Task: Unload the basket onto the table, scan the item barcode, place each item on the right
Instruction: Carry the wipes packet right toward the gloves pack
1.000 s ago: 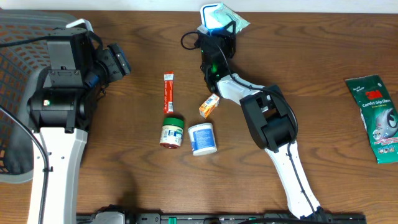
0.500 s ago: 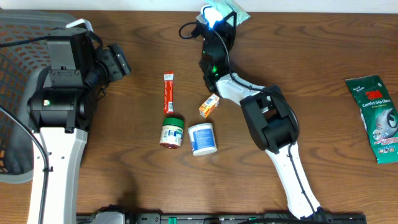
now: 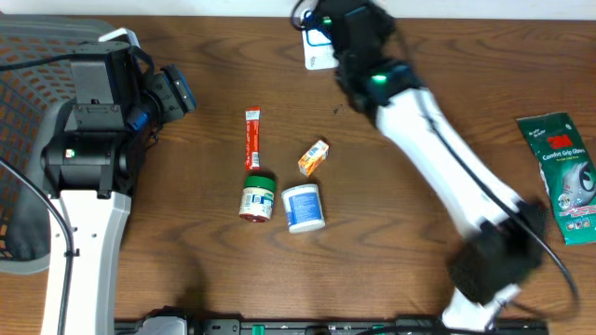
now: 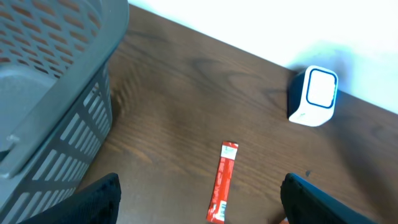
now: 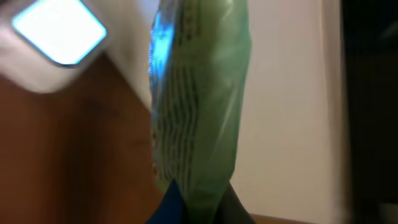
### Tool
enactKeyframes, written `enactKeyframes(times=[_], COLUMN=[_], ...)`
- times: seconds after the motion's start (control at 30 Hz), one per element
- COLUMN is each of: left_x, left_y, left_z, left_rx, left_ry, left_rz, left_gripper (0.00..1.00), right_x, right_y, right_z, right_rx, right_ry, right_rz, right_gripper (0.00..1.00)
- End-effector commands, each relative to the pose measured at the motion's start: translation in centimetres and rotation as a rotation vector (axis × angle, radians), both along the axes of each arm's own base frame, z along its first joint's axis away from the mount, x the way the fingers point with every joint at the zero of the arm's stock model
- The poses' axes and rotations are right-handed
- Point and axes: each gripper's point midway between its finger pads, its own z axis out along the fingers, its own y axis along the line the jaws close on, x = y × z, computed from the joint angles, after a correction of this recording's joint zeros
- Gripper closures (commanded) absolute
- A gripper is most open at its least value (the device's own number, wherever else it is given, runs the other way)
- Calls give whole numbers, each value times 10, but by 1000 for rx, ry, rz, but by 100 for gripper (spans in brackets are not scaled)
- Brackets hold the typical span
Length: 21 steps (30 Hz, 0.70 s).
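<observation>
The tabletop beside the glove package is clear, so my right gripper should next swing from the scanner back and down to that spot and let go of the packet.
My right gripper is shut on the lower edge of a green plastic packet, which it holds upright on edge. The white barcode scanner sits just left of the packet, its window lit. Overhead, the right gripper is at the table's far edge beside the scanner, and the packet is hidden under it. My left gripper hangs open above the table, with nothing between its fingers. The scanner lies ahead of it to the right.
A red stick packet, a small orange box, a green-lidded jar and a white tub lie mid-table. A green glove package lies at the right edge. A grey mesh basket stands on the left.
The right arm has swung out, now stretching from the lower right. Its gripper moved slightly right along the far edge with the packet, uncovering the scanner. The left arm has not moved.
</observation>
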Motion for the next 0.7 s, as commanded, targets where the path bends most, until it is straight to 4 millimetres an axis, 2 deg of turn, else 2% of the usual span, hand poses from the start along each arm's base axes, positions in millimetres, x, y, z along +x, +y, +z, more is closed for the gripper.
enactKeyframes(times=[0.0, 0.07, 0.23, 0.37, 0.53, 0.67], left_x=[0, 0, 0, 0, 0, 0], left_y=[1, 1, 1, 1, 1, 1], left_z=[1, 1, 1, 1, 1, 1], left_rx=[9, 9, 9, 9, 9, 9], left_ry=[0, 0, 0, 0, 0, 0], left_rz=[-5, -5, -5, -5, -5, -5], left_gripper=[18, 18, 18, 18, 18, 18], right_x=[-32, -56, -103, -131, -151, -154], right_y=[-1, -18, -77, -138, -201, -241], right_z=[17, 16, 6, -21, -63, -101], right_rx=[439, 530, 705, 756, 802, 862], right_ry=[111, 215, 417, 551, 634, 612], right_rz=[35, 29, -92, -285, -503, -638], right_gripper=[99, 99, 99, 99, 99, 99])
